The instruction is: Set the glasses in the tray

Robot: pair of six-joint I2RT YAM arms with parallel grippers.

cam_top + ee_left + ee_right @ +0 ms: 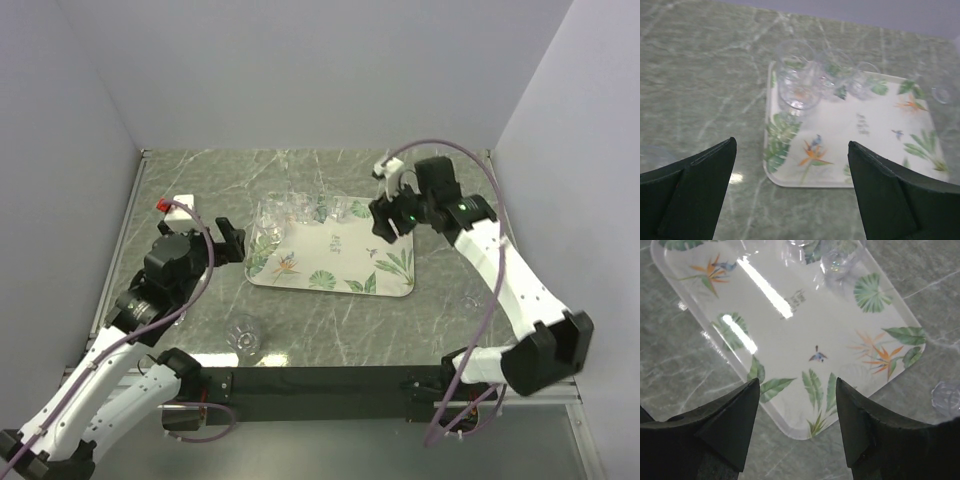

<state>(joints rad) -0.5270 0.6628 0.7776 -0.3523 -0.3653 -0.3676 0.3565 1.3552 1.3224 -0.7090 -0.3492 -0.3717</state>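
The front glass stands lower and nearer my base, so my left gripper should next go back and down, fingers tilting downward, onto the front glass's rim (259, 331).
The tray (335, 268), cream with green leaves and orange flowers, lies mid-table. Several clear glasses (300, 210) stand bunched along its far left edge. They also show in the left wrist view (799, 80), and one shows in the right wrist view (839, 264). One glass (243, 336) stands on the table near the tray's front left. Another glass (946, 397) stands on the table just off the tray's far right corner; the left wrist view shows it too (942, 92). My left gripper (233, 241) is open and empty at the tray's left end (791, 145). My right gripper (384, 222) is open and empty above the tray's right end (797, 381).
The green marble table (200, 180) is boxed in by grey walls at the back and both sides. A white block with a red tip (176, 203) is part of my left arm. A faint glint, perhaps another glass (470, 300), shows on the table right of the tray.
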